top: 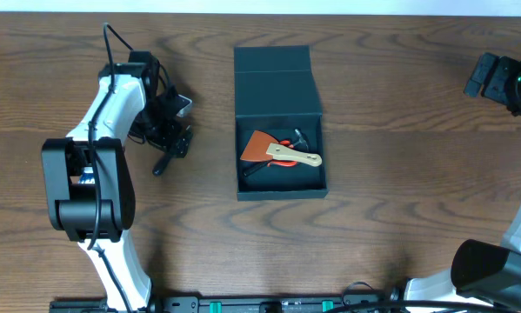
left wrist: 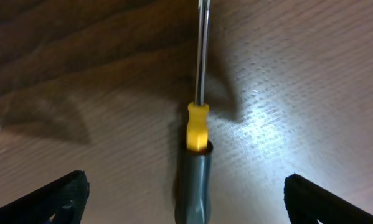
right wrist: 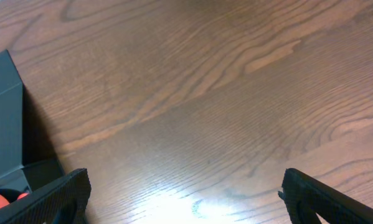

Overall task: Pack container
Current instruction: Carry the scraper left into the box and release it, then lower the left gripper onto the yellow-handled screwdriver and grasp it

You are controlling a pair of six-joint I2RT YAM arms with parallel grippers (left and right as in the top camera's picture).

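The left gripper moves down onto the grey handle (top: 163, 162) (left wrist: 196, 174) beside the yellow collar next and closes, since the screwdriver already lies between its open fingers.
The dark teal container (top: 274, 80) stands open in the middle of the table, its flap lid laid back. Inside lie a scraper with an orange blade and wooden handle (top: 282, 151), a red-handled tool and some dark tools. My left gripper (top: 175, 137) is open, low over a screwdriver (top: 163, 164) that lies on the table left of the container. In the left wrist view its grey handle, yellow collar and metal shaft (left wrist: 197, 130) lie between the open fingers (left wrist: 186, 199), untouched. My right gripper (top: 488, 78) is open and empty (right wrist: 186, 196) at the far right; the container's corner (right wrist: 2, 112) shows at that view's left.
Brown wooden table (top: 399, 174). The left arm's white links and black base (top: 86, 187) stand at the left. The right arm's base (top: 495, 269) is at the lower right.
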